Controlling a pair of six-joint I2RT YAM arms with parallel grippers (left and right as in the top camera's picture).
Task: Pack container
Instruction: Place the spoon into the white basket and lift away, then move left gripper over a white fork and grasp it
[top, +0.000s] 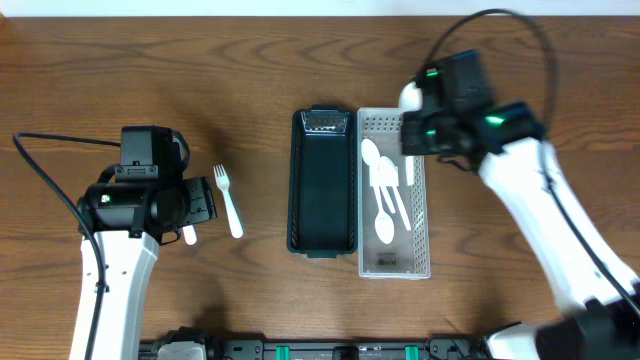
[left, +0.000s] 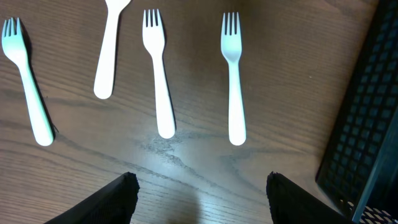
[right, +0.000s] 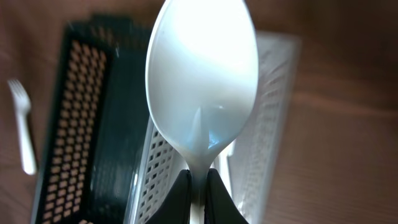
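My right gripper should next lower and pull the white spoon back toward the spoons in the white container.
A black mesh container (top: 322, 185) and a white mesh container (top: 420, 240) stand side by side mid-table. The white one holds several white spoons (top: 382, 195). My right gripper (top: 412, 135) is shut on a white spoon (right: 202, 81) by its handle, above the far end of the white container (right: 270, 124). My left gripper (left: 202, 199) is open and empty, well above the table just short of the white forks (left: 232, 74) (left: 158, 74) (left: 25, 81) and a white handle (left: 107, 56). Overhead, one fork (top: 228, 200) shows; the arm hides the others.
The black container's edge (left: 367, 124) lies to the right of the forks in the left wrist view. It also shows in the right wrist view (right: 81, 124), with a fork (right: 22, 124) beyond it. Cables run behind both arms.
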